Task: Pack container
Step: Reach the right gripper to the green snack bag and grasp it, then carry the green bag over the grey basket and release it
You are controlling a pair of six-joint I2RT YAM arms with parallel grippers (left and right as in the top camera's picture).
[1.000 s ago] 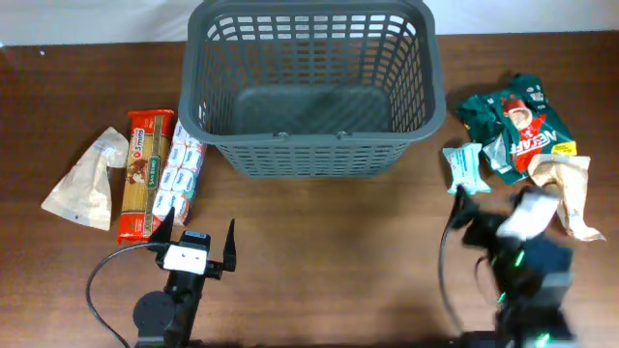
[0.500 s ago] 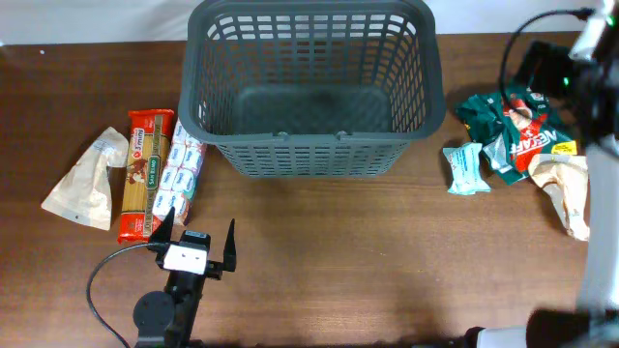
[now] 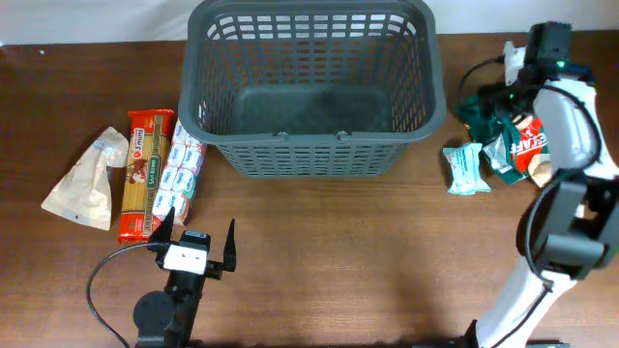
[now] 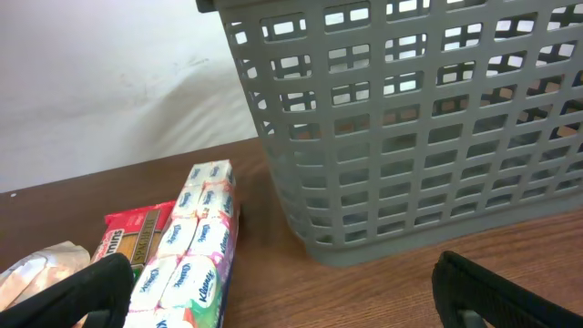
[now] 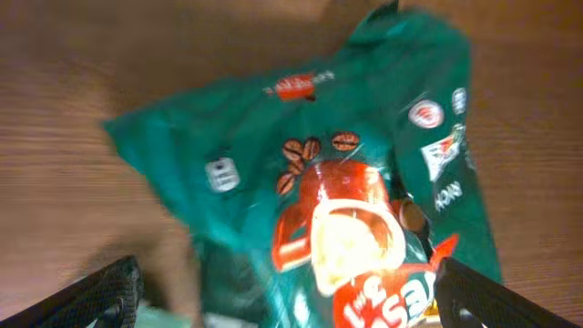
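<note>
My right gripper will next move down onto the far part of the green coffee bag (image 3: pixel 513 130), then close there.
The dark grey lattice basket (image 3: pixel 309 140) stands empty at the back middle of the table; its slotted wall fills the left wrist view (image 4: pixel 410 137). My left gripper (image 3: pixel 198 246) is open and empty in front of the basket's left corner, low over the table (image 4: pixel 287 305). My right gripper (image 3: pixel 517 72) is open and empty, hovering over the green coffee bag (image 3: pixel 513 130) to the right of the basket. In the right wrist view the bag (image 5: pixel 319 182) lies below, between the spread fingers of the right gripper (image 5: pixel 291 301).
Left of the basket lie a Kleenex tissue pack (image 3: pixel 181 164) (image 4: pixel 191 260), a red spaghetti packet (image 3: pixel 145 174) (image 4: pixel 127 241) and a beige pouch (image 3: pixel 85 179). On the right lie a small teal packet (image 3: pixel 466 166) and a crumpled beige pouch (image 3: pixel 571 188).
My right arm has swung from the front right back and down, over the green coffee bag. The left arm and all the packets have not moved.
</note>
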